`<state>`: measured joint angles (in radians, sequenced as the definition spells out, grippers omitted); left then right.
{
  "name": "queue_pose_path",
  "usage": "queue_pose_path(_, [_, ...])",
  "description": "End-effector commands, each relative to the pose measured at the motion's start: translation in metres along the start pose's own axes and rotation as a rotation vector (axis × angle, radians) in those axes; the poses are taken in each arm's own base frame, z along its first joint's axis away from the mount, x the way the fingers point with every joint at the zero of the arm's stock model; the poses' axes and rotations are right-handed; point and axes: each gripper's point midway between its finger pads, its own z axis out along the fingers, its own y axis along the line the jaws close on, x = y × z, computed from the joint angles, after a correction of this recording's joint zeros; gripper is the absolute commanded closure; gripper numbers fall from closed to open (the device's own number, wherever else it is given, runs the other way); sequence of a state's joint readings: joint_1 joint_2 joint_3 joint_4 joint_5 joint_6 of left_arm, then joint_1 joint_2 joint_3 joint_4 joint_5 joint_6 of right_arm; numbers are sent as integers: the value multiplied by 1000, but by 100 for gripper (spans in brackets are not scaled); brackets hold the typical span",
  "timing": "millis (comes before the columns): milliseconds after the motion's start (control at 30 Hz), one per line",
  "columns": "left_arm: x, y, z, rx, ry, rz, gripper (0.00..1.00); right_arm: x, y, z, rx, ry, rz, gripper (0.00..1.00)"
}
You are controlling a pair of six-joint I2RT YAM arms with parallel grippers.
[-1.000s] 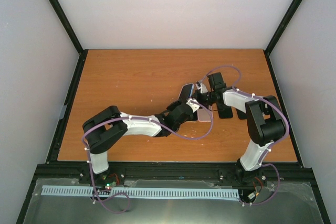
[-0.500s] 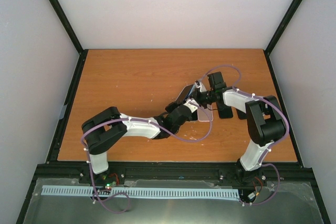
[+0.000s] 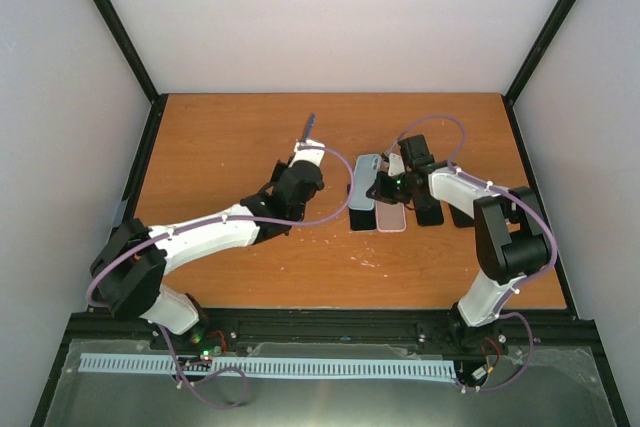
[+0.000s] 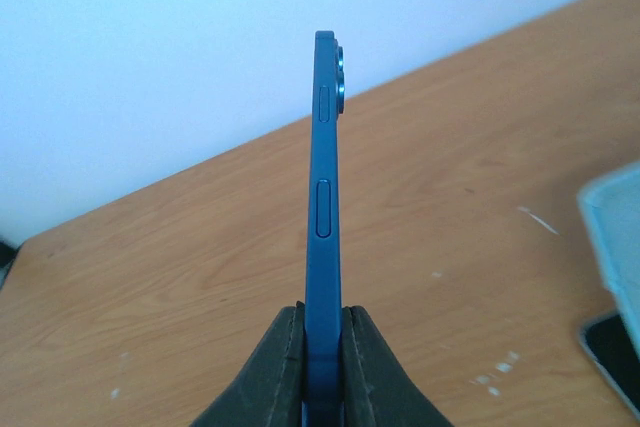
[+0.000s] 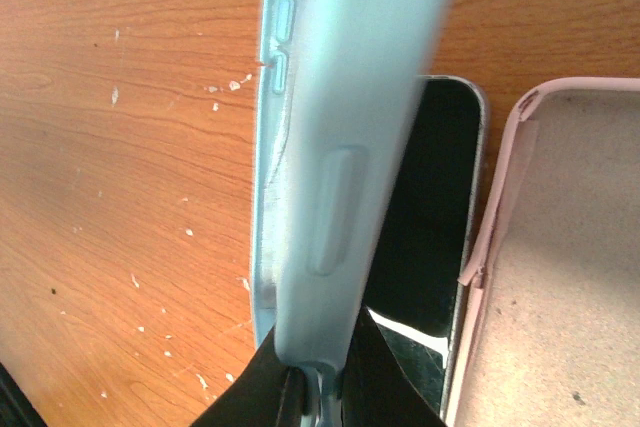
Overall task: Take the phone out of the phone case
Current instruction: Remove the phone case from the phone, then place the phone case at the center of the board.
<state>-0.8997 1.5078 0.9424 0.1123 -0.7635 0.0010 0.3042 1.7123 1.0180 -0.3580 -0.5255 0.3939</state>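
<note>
My left gripper moves back and down next to the clear wood [image 3: 313, 209] left of where the light blue case will be set down, tilting the freed phone flat to release it.
A dark blue phone [image 3: 310, 130] stands edge-up in my left gripper [image 3: 305, 154], held above the table left of centre. In the left wrist view the phone [image 4: 323, 197] is pinched at its lower end in my left gripper [image 4: 322, 339]. A light blue phone case [image 3: 364, 177] is held by my right gripper [image 3: 381, 187], apart from the phone. In the right wrist view the case [image 5: 335, 137] is clamped at its end in my right gripper [image 5: 325, 372] and looks tilted over the table.
A black phone [image 3: 362, 218] and a pink case [image 3: 391, 218] lie side by side under the right gripper; they also show in the right wrist view as the black phone [image 5: 432, 207] and the pink case [image 5: 545, 277]. Two more dark phones [image 3: 431, 209] lie further right.
My left arm has swung left and toward the back with the blue phone, pulling it clear of the light blue case. The right gripper keeps the case near the middle.
</note>
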Motion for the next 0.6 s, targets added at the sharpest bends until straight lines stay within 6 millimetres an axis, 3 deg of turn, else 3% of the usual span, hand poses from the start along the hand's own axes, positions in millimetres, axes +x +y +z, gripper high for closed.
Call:
queue_pose_path(0, [4,25,-5,-73,40,-102,100,-7,11,-14,-11,-34,-77,97])
queue_pose_path(233, [79,39,-9,-200,272,-38,100,11,55,-19,-260,34,-106,97])
queue_pose_path(333, [95,49,-20,-228,314,-62,100,22,57,-4,-249,102,-107,97])
queue_pose_path(367, [106,48,-26,-195,337,-79,100,36,60,14,-259,176,-73,97])
queue_pose_path(567, [136,33,-30,-134,403,-46,100,52,60,37,-227,236,-26,97])
